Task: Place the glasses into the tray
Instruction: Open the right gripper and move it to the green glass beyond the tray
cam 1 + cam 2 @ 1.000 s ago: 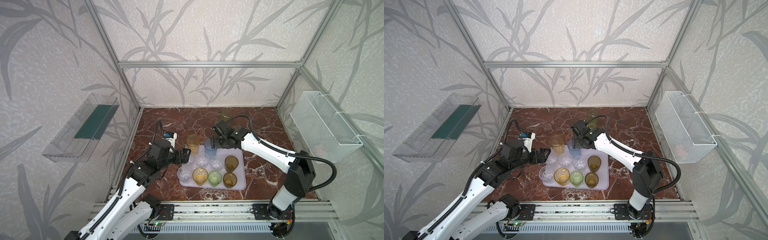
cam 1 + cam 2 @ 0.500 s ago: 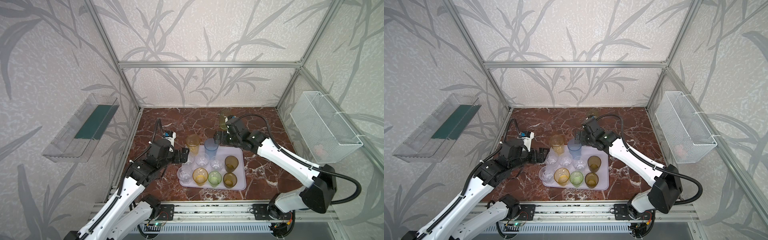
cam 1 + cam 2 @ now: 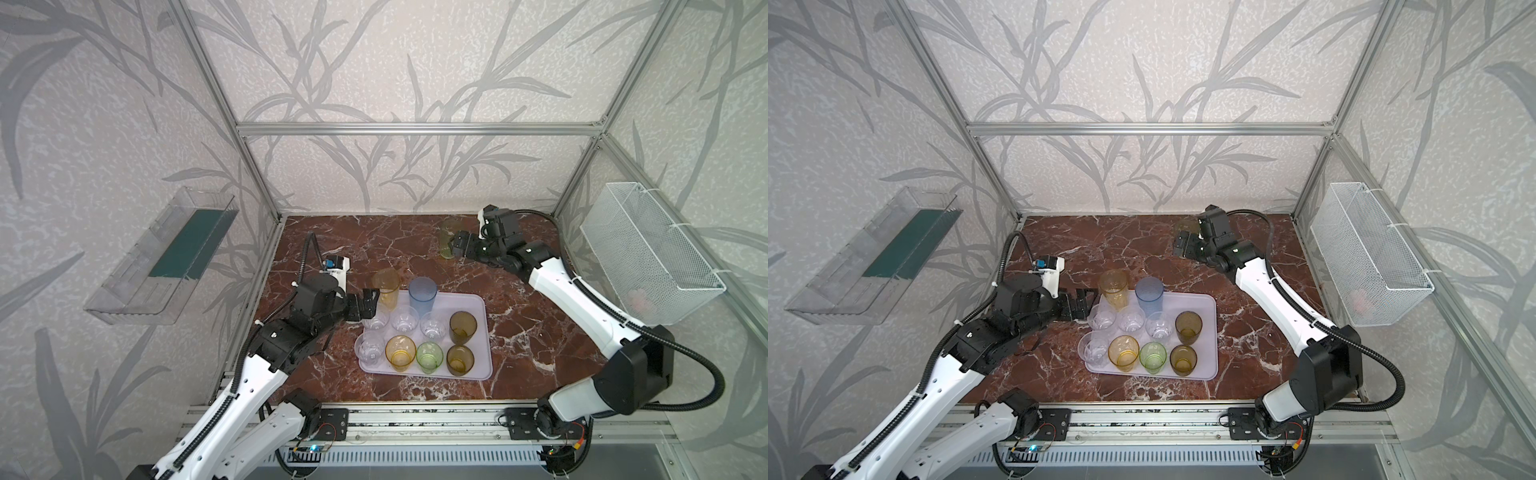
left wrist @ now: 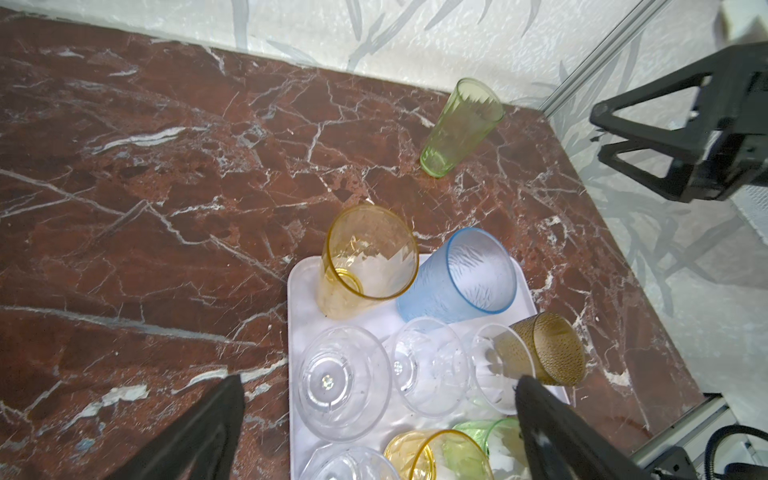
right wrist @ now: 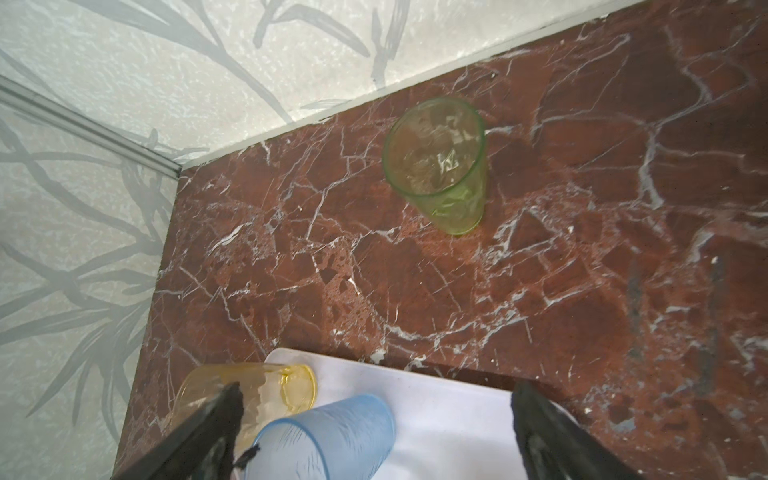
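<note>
My right gripper should move outward and down onto the tall green glass, on the side of the glass's rim that faces the wire basket, because the glass is still standing upright outside the tray (image 3: 471,302).
The lavender tray (image 3: 471,302) (image 3: 1205,305) holds several glasses: a tall amber one (image 3: 386,289), a tall blue one (image 3: 422,293) (image 5: 332,436), clear short ones (image 4: 345,380), and amber, green and olive-brown ones (image 3: 462,326). One tall green glass (image 3: 448,237) (image 4: 461,124) (image 5: 436,166) stands upright on the marble near the back wall. My right gripper (image 3: 457,246) (image 3: 1181,249) hangs open just right of it, not touching, with nothing between the jaws. My left gripper (image 3: 370,303) (image 4: 380,379) is open and empty at the tray's left edge, above the clear glasses.
A clear plastic bin (image 3: 162,257) hangs on the left wall. A white wire basket (image 3: 648,257) hangs on the right wall. Aluminium frame posts stand at the back corners. The marble table (image 3: 353,241) reaches to the back wall.
My right gripper has left the tall blue glass in the tray and swung back and to the right, up to the tall green glass. The left arm has hardly moved.
</note>
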